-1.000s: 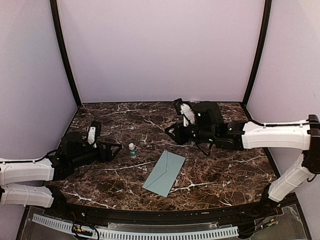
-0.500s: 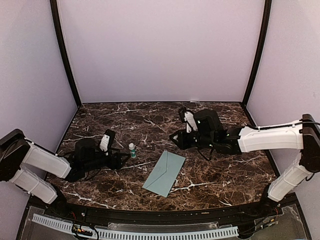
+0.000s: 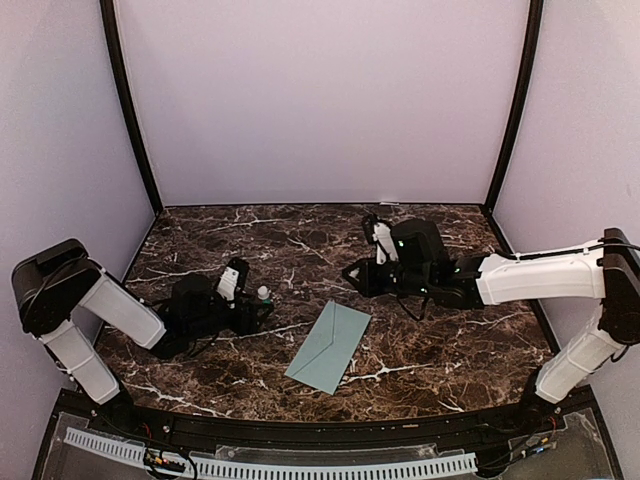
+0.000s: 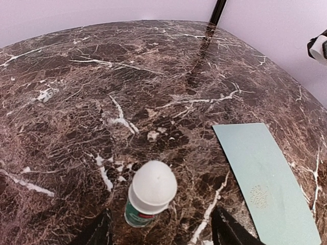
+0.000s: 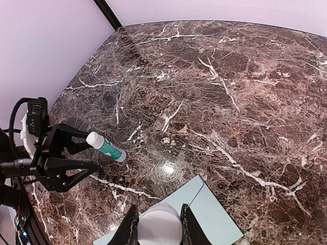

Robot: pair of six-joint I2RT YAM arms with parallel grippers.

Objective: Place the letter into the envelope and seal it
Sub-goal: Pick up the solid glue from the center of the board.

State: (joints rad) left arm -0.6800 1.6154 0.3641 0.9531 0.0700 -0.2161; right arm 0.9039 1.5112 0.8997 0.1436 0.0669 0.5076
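Note:
The bare marble by the envelope's far corner (image 3: pixel 381 304) (image 5: pixel 258 218) is below my right gripper and to its right in the top view, so I will go down that way next and release there.
The pale teal envelope (image 3: pixel 329 346) lies flat at the table's front centre, also seen in the left wrist view (image 4: pixel 265 178) and under my right wrist (image 5: pixel 217 217). A small glue stick (image 3: pixel 263 294) with a white cap and green label stands upright (image 4: pixel 149 194). My left gripper (image 3: pixel 260 308) is open low on the table, with one finger on each side of the stick (image 4: pixel 162 230) and not touching it. My right gripper (image 3: pixel 357 273) hovers over the envelope's far end, shut on a white round object (image 5: pixel 159 224) that I cannot identify.
The dark marble table (image 3: pixel 440 340) is enclosed by lilac walls with black corner posts (image 3: pixel 130 120). From the right wrist view, the left gripper (image 5: pixel 97 154) and the glue stick (image 5: pixel 104 146) sit at the left.
My left arm has reached right along the table until its fingers flank the glue stick, and its jaws have narrowed a little. My right gripper has shifted slightly right.

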